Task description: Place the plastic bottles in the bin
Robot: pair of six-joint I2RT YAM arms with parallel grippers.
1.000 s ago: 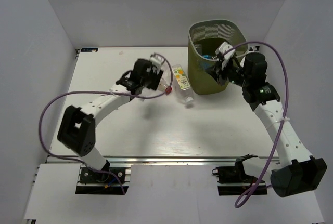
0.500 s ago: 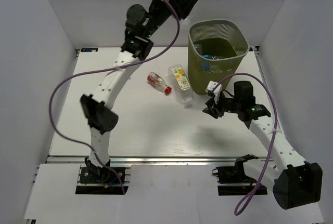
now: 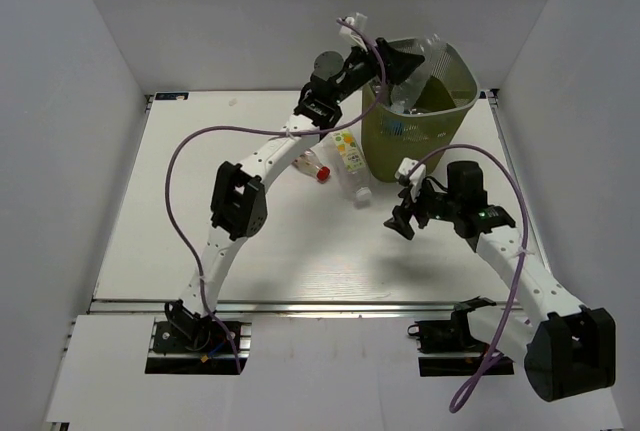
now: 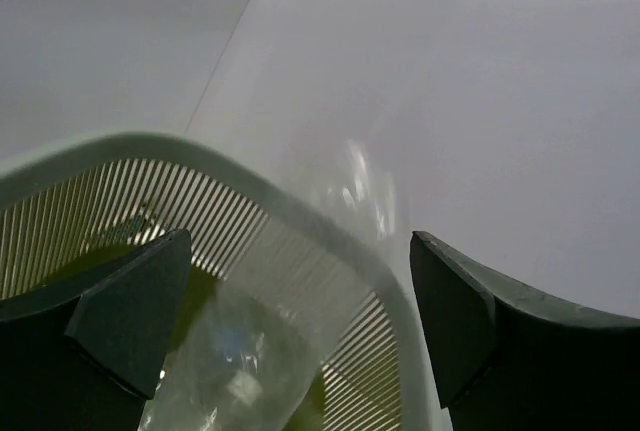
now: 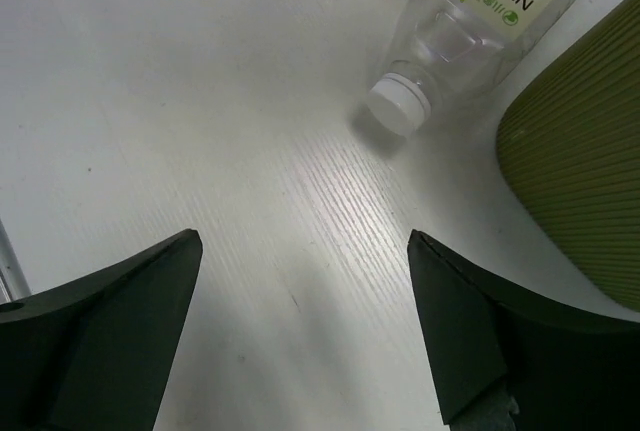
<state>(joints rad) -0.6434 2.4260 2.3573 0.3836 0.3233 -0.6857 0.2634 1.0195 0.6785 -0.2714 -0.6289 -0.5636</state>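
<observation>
I will lower my right gripper and move it to the left in the top view onto the white cap point(image 3: 363, 195) point(image 5: 392, 106), which lies below it, clear of the bin's side.
The olive-green mesh bin point(image 3: 440, 123) stands at the back right of the table. My left gripper point(image 3: 408, 59) hangs over its rim point(image 4: 300, 213), open. A clear unlabelled plastic bottle point(image 4: 300, 151) shows blurred and loose between the spread fingers, over the bin's mouth point(image 3: 432, 49). Other bottles lie inside the bin point(image 3: 405, 108). An orange-and-white labelled bottle point(image 3: 348, 156) with a white cap point(image 5: 392, 106) lies on the table against the bin's left side. A small red-capped bottle point(image 3: 315, 167) lies beside it. My right gripper point(image 3: 398, 223) is open over bare table, just in front of the labelled bottle point(image 5: 470, 11).
The bin's ribbed wall point(image 5: 590, 171) is close behind my right gripper point(image 5: 305, 236). White walls close the table at the back and on both sides. The left arm's purple cable point(image 3: 190, 151) loops over the left half of the table.
The left arm rose and swung across to over the bin, and its jaws opened, letting the clear bottle go. The right gripper opened wider and came down.
</observation>
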